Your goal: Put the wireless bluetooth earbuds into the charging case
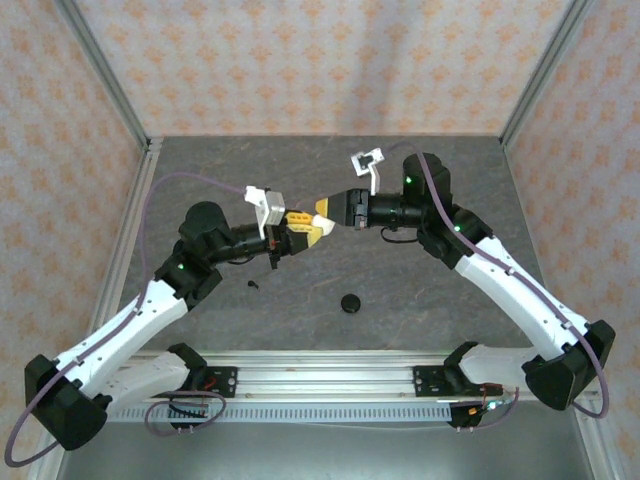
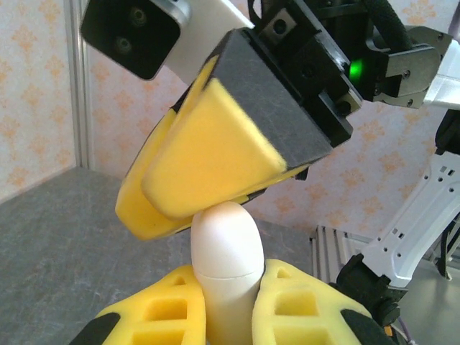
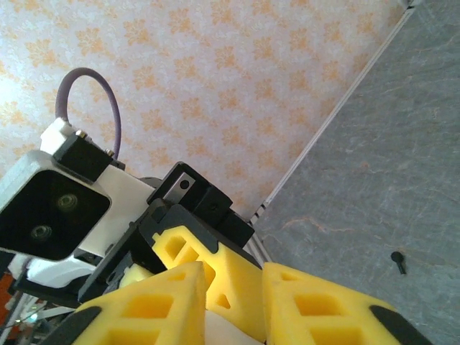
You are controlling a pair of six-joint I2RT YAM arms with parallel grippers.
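My left gripper needs to tilt its fingers down, lower the charging case (image 2: pixel 224 244), lid already closed, onto the bare grey table below and release it.
A white, egg-shaped charging case (image 2: pixel 224 244) with its lid closed is held on its side in mid-air, my left gripper (image 2: pixel 226 287) shut on its lower half. My right gripper (image 3: pixel 233 302) comes from the opposite side, and its yellow fingers (image 2: pixel 215 154) are part open at the case's rounded top (image 3: pixel 230 334). In the top view both grippers (image 1: pixel 308 232) (image 1: pixel 326 210) meet above the middle of the table. A tiny black earbud (image 1: pixel 252 284) (image 3: pixel 397 260) lies on the grey table below the left arm. White earbuds are out of view.
A small round black piece (image 1: pixel 350 303) lies on the table (image 1: pixel 420 290) near the front middle. An aluminium rail (image 1: pixel 330 375) runs along the near edge between the arm bases. Patterned walls enclose the back and sides.
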